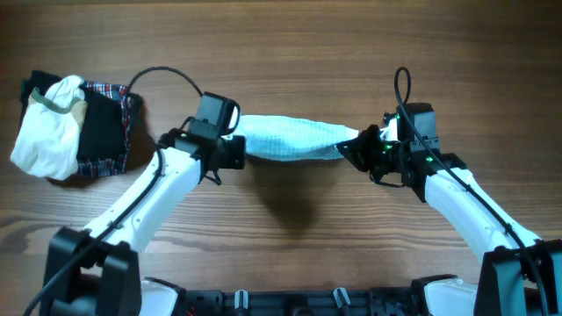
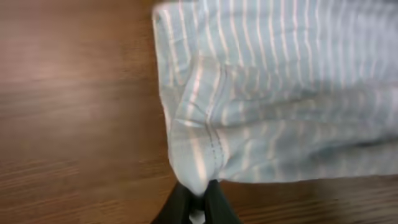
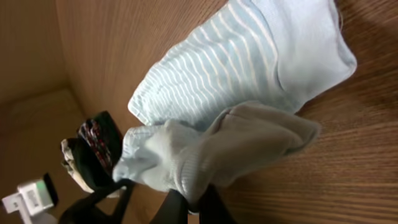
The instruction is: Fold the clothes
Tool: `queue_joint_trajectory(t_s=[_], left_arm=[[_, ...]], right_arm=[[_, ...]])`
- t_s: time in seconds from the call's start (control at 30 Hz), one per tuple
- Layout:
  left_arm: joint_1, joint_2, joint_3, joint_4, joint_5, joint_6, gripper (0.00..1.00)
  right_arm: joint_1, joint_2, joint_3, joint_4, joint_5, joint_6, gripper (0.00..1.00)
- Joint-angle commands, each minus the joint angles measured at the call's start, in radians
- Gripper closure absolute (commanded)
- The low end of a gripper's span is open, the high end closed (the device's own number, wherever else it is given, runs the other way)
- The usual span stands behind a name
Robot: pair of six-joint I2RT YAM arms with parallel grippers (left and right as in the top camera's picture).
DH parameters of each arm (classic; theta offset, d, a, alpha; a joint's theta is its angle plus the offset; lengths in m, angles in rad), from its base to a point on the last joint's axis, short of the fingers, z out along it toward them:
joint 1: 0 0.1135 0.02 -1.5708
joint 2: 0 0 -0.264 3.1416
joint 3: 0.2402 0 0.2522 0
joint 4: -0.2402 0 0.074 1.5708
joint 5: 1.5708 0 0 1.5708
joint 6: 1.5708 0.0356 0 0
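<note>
I will next lower my right gripper, moving it slightly toward my left gripper, to the tabletop under the garment and let go of the garment's end, because the cloth still hangs raised.
A light blue striped garment (image 1: 285, 139) hangs stretched between my two grippers above the wooden table. My left gripper (image 1: 230, 147) is shut on its left end; in the left wrist view the fingers (image 2: 198, 199) pinch a fold of the striped cloth (image 2: 273, 93). My right gripper (image 1: 356, 147) is shut on its right end; in the right wrist view the fingers (image 3: 194, 202) clamp a bunched fold of the cloth (image 3: 236, 74). A pile of other clothes (image 1: 75, 123), white, black and red plaid, lies at the far left.
The wooden table (image 1: 290, 228) runs under both arms. The clothes pile also shows at the lower left of the right wrist view (image 3: 93, 149). The left arm's gripper shows there too.
</note>
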Motion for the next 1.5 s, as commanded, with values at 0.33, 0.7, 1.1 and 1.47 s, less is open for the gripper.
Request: queue_joint_trajectory(t_s=[0.33, 0.7, 1.1, 1.47], left_arm=[[0.08, -0.035, 0.016, 0.17, 0.087, -0.069, 0.95], [0.08, 0.127, 0.016, 0.272, 0.079, -0.061, 0.92], [0.08, 0.193, 0.018, 0.393, -0.01, -0.042, 0.27], [0.08, 0.121, 0.037, 0.3, 0.047, -0.039, 0.22]], right_arm=[[-0.005, 0.015, 0.006, -0.007, 0.0, 0.041, 0.96], [-0.005, 0.106, 0.006, 0.043, 0.081, 0.068, 0.95], [-0.005, 0.138, 0.006, 0.164, 0.114, 0.066, 0.51], [-0.005, 0.138, 0.006, 0.166, 0.036, -0.337, 0.66]])
